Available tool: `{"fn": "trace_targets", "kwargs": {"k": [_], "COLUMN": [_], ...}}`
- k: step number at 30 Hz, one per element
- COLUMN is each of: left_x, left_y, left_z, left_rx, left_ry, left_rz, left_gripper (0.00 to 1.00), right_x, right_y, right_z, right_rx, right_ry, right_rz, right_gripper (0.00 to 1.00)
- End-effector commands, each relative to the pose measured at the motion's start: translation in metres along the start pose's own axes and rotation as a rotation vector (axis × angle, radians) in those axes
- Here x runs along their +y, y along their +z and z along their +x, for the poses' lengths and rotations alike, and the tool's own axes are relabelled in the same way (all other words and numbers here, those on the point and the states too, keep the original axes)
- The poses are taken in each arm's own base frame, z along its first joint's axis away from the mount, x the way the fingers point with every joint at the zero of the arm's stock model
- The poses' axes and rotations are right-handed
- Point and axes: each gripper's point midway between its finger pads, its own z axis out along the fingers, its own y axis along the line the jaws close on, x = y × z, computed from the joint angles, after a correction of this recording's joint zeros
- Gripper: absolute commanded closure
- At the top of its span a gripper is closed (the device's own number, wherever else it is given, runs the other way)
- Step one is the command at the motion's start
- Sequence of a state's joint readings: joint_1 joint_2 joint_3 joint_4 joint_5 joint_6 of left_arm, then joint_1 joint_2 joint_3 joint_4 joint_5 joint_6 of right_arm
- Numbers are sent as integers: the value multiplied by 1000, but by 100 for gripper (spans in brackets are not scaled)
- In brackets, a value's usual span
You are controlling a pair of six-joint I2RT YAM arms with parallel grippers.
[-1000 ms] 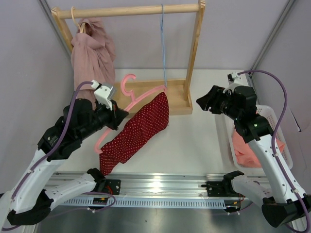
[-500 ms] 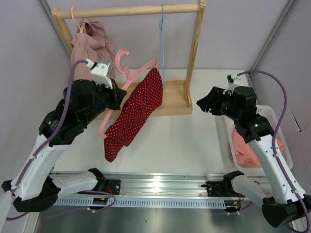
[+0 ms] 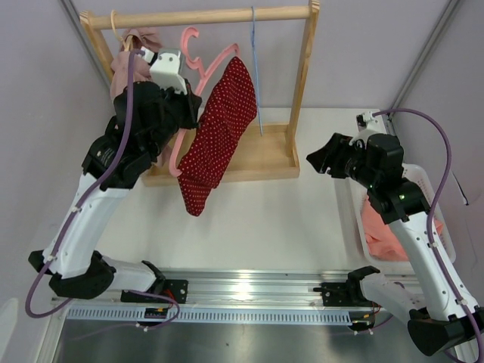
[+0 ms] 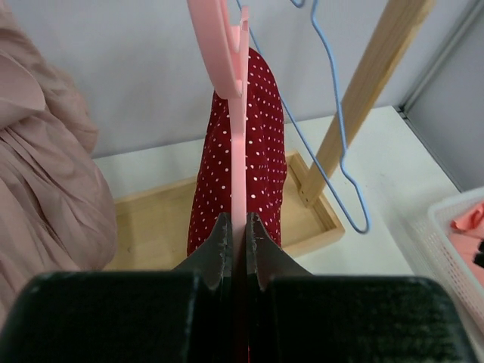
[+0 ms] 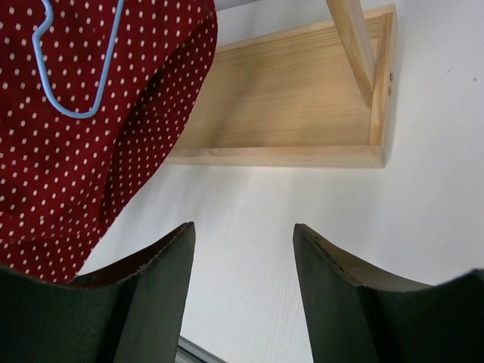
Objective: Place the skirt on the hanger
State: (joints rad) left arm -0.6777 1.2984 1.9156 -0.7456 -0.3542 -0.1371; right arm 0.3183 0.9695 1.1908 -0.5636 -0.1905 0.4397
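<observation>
The hanger's hook is still apart from the rack's bar, so my left gripper will next carry the hanger outward onto the rack's top bar and let it go.
The red skirt (image 3: 215,132) with white dots hangs from a pink hanger (image 3: 198,62), raised in front of the wooden rack (image 3: 304,83). My left gripper (image 3: 181,102) is shut on the hanger's lower arm; in the left wrist view the pink bar (image 4: 238,144) runs up between the closed fingers (image 4: 219,242), with the skirt (image 4: 257,159) behind it. The hanger's hook sits just below the rack's top rail (image 3: 219,16), apart from it. My right gripper (image 3: 314,161) is open and empty over the white table; its wrist view shows the skirt (image 5: 76,136) at left.
A pale pink garment (image 3: 140,64) hangs at the rack's left end. A thin blue wire hanger (image 3: 255,68) hangs from the rail near the right post. A white basket (image 3: 427,193) with a coral cloth (image 3: 386,231) stands at the right. The rack's wooden base tray (image 3: 257,155) lies beneath the skirt.
My left arm has lifted the hanger and skirt up and back, from low over the table to just under the top rail. The right arm has stayed still.
</observation>
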Motion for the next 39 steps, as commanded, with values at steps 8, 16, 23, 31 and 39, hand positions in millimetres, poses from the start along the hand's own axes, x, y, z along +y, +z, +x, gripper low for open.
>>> {"fn": "trace_targets", "kwargs": {"k": [8, 16, 23, 31, 39], "left_x": [34, 61, 81, 97, 105], "left_y": [26, 47, 67, 86, 96], "left_z": [-74, -83, -76, -58, -52], "left_rx": [-203, -216, -193, -129, -94], "left_ry": [-41, -46, -48, -77, -91], "left_rz": [-127, -195, -224, -236, -234], "left_gripper": [100, 100, 100, 100, 100], "right_x": [20, 25, 25, 24, 23], "right_y": [-8, -7, -7, -7, -7], "right_z": [-29, -32, -32, -30, -29], "right_rx": [-79, -84, -84, -80, -82], "right_ry": [-51, -54, -59, -59, -57], "right_rz": [-68, -90, -93, -93, -89], "right_gripper": [39, 39, 39, 39, 39]}}
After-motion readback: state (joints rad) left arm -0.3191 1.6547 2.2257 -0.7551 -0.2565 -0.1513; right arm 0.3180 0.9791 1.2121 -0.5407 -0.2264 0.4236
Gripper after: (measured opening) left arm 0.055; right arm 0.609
